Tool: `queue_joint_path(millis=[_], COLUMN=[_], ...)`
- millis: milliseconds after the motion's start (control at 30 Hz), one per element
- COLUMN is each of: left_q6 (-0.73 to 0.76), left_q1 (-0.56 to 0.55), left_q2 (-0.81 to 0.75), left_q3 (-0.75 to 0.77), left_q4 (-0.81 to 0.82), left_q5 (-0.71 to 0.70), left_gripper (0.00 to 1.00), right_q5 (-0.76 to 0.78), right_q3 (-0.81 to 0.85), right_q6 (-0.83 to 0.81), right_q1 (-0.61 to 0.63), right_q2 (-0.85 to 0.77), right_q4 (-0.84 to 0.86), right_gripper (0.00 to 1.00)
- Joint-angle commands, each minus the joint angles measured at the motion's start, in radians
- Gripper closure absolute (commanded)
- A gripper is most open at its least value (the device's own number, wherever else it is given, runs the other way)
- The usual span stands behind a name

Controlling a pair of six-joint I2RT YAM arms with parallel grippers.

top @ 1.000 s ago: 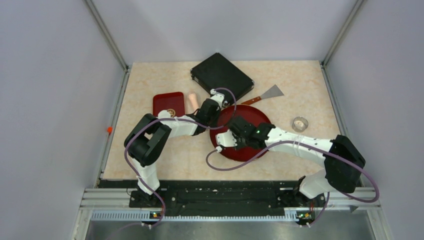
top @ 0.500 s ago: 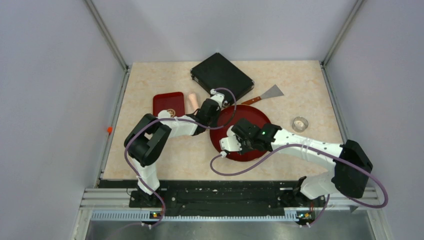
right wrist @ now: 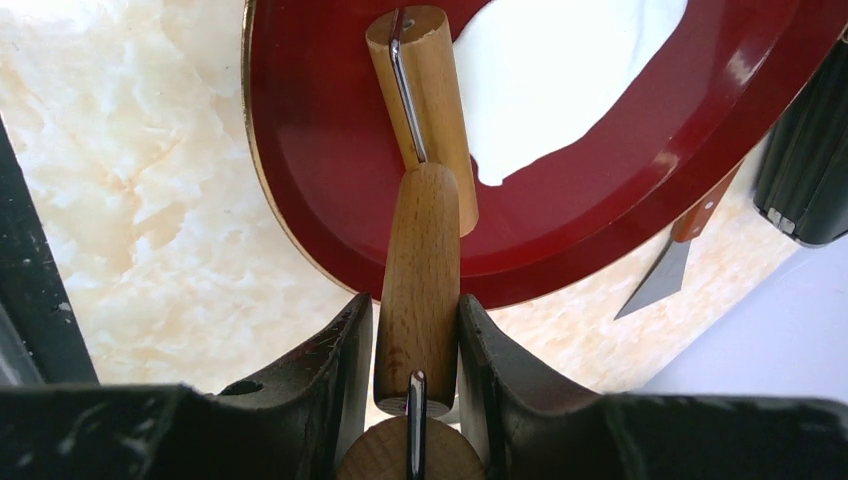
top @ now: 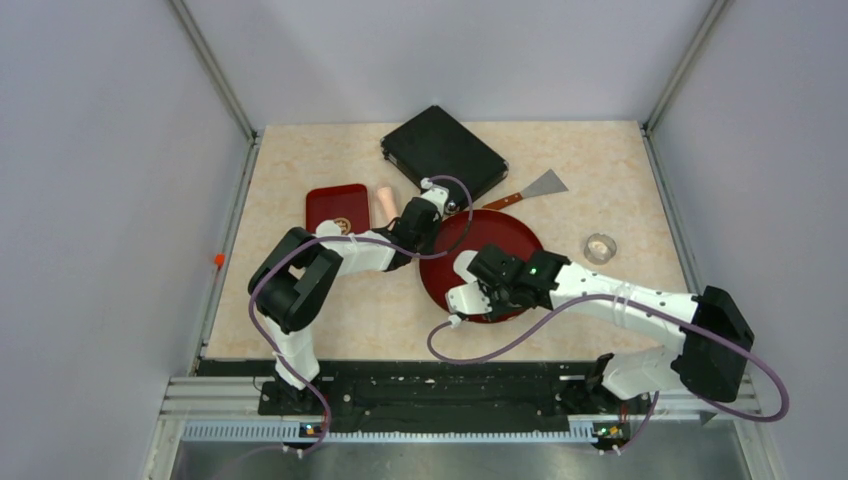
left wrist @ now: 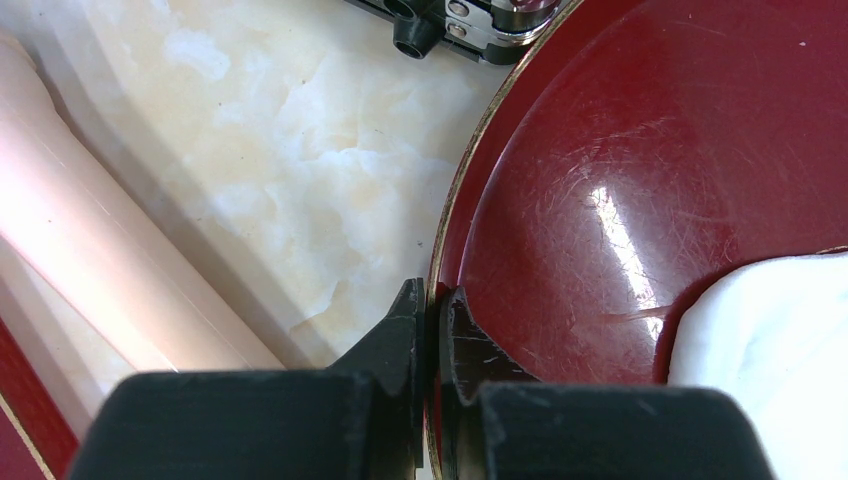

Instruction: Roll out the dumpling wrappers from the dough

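The roller lifts outward off the plate in my right gripper next. It then comes down onto the bare table between plate and ring cutter [top: 571, 250], as the dough lies flattened.
The dough [right wrist: 560, 70] lies as a flattened white patch with an uneven edge on the round red plate [right wrist: 330, 150]. It shows again at the right edge of the left wrist view [left wrist: 770, 350]. My right gripper [right wrist: 418, 300] is shut on the wooden handle of a small roller [right wrist: 420, 230]. The roller's head [right wrist: 422, 80] rests at the dough's edge. Above the plate [top: 500, 235] my right gripper [top: 478, 283] hides part of the dough in the top view. My left gripper [left wrist: 432, 300] is shut on the plate's rim, at its far left side [top: 428, 225]. No dumpling wrappers show.
A pink rolling pin [left wrist: 90, 250] lies left of the plate beside a red rectangular tray [top: 337, 205]. A black box [top: 443, 150] sits behind the plate. A scraper [top: 535, 187] lies at its far right, and a small clear ring cutter [top: 600, 247] to its right.
My right arm has drawn back toward the near right, pulling the roller toward the plate's near rim. The left gripper has kept its hold on the rim.
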Motion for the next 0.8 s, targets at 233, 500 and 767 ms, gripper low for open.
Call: queue_joint_path(millis=[233, 500, 767], left_q6=[0.033, 0.036, 0.039], left_q1=[0.013, 0.013, 0.012], left_q2=[0.015, 0.012, 0.011], left_q3=[-0.012, -0.014, -0.012], left_q4=[0.037, 0.036, 0.033], left_q5=[-0.155, -0.155, -0.142], left_gripper=[1.00, 1.00, 1.00], right_q5=[-0.139, 0.014, 0.113], right_q3=[0.009, 0.149, -0.015], right_q6=[0.087, 0.012, -0.027], right_q1=[0.009, -0.238, -0.433], right_q2=[-0.032, -0.227, -0.262], right_q4=[-0.216, 0.084, 0.384], right_gripper=[1.00, 1.00, 1.00])
